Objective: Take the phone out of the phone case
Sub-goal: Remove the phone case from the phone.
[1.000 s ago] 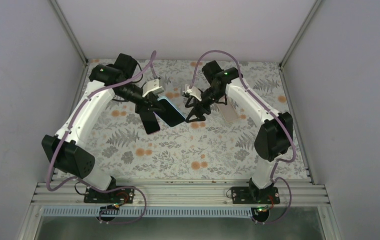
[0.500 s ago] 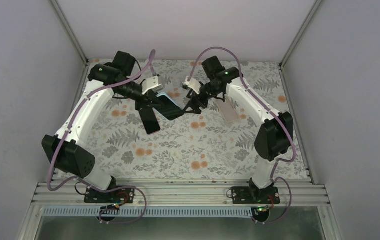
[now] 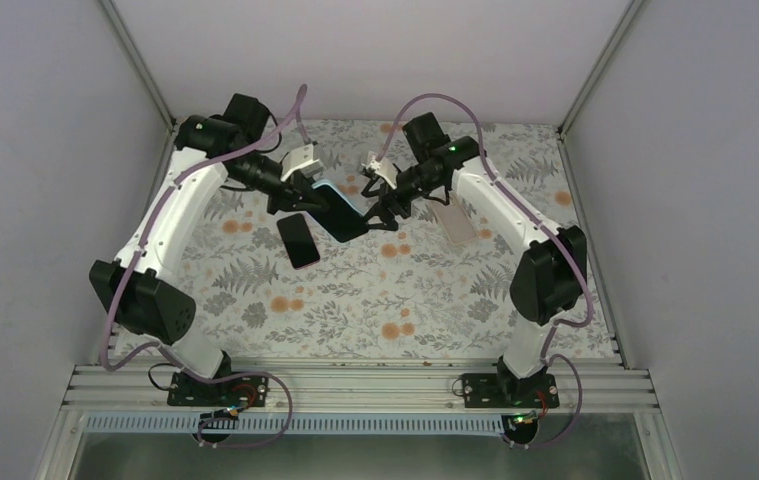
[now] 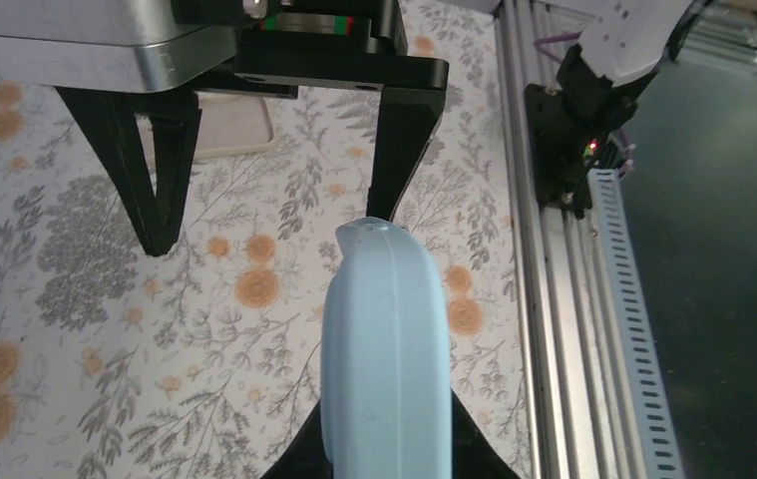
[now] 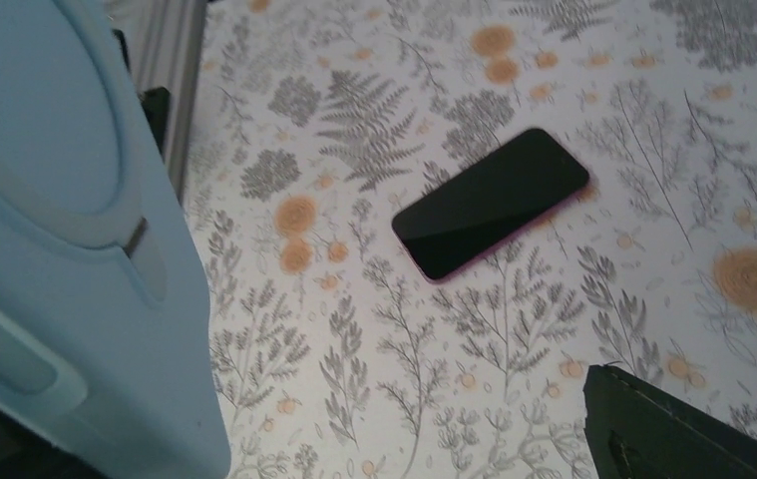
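Observation:
I need to move my right gripper to the left in the top view next, so that its fingers are on both sides of the cased phone's free edge, and then close it.
My left gripper (image 3: 311, 194) is shut on a dark phone in a light blue case (image 3: 343, 216) and holds it tilted above the table's back middle. In the left wrist view the case's edge (image 4: 386, 349) rises from between my fingers (image 4: 474, 461). My right gripper (image 3: 380, 210) is open at the case's far end; one finger (image 4: 394, 150) touches the case's tip, the other (image 4: 155, 180) stands apart to the side. In the right wrist view the blue case's back (image 5: 65, 249) fills the left, and one right finger (image 5: 673, 429) shows at lower right.
A black phone with a pink rim (image 3: 298, 240) lies flat on the floral table below the held case; it also shows in the right wrist view (image 5: 494, 200). A beige case or phone (image 3: 452, 222) lies to the right. The aluminium rail (image 4: 544, 249) runs along the near edge.
My left gripper has shifted slightly back with the blue-cased phone, so the pink-rimmed phone now shows in full in the top view. My right gripper has shifted slightly left, staying open at the case's end.

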Motion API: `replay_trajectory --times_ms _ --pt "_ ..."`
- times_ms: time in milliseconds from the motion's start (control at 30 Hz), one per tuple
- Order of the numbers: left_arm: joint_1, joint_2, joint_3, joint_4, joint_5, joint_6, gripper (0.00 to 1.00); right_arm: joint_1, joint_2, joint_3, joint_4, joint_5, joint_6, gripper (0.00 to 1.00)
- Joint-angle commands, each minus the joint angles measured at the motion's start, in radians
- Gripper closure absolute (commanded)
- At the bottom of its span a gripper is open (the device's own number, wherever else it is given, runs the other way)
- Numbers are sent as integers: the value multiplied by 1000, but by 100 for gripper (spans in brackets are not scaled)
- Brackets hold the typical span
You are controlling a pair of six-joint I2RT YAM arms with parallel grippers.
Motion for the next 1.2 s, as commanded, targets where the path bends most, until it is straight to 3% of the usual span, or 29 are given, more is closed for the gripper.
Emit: replay_trajectory --times_ms 0,167,400,667,767,867,967,1100,1167 --pt "-31 64 73 40 234 52 98 64 -74 -5 156 -299 46 3" --pt "-22 125 118 39 152 36 98 89 -67 36 121 -398 51 4" --pt "-31 126 126 72 107 16 98 122 -139 -79 468 -382 310 4" --pt "-55 122 137 108 44 -11 98 185 -42 27 389 -396 275 7" --pt "-52 141 184 53 20 12 97 184 -66 1 418 -362 277 26" --pt "-40 144 203 39 7 3 93 176 -97 -21 425 -327 268 52" --pt "-29 130 196 39 -8 9 87 159 -131 -68 455 -291 272 84" --pt "-24 120 210 39 -38 -13 68 132 -162 -138 543 -205 318 91" --pt "-23 111 219 39 -67 -29 35 112 -192 -141 546 -161 341 96"
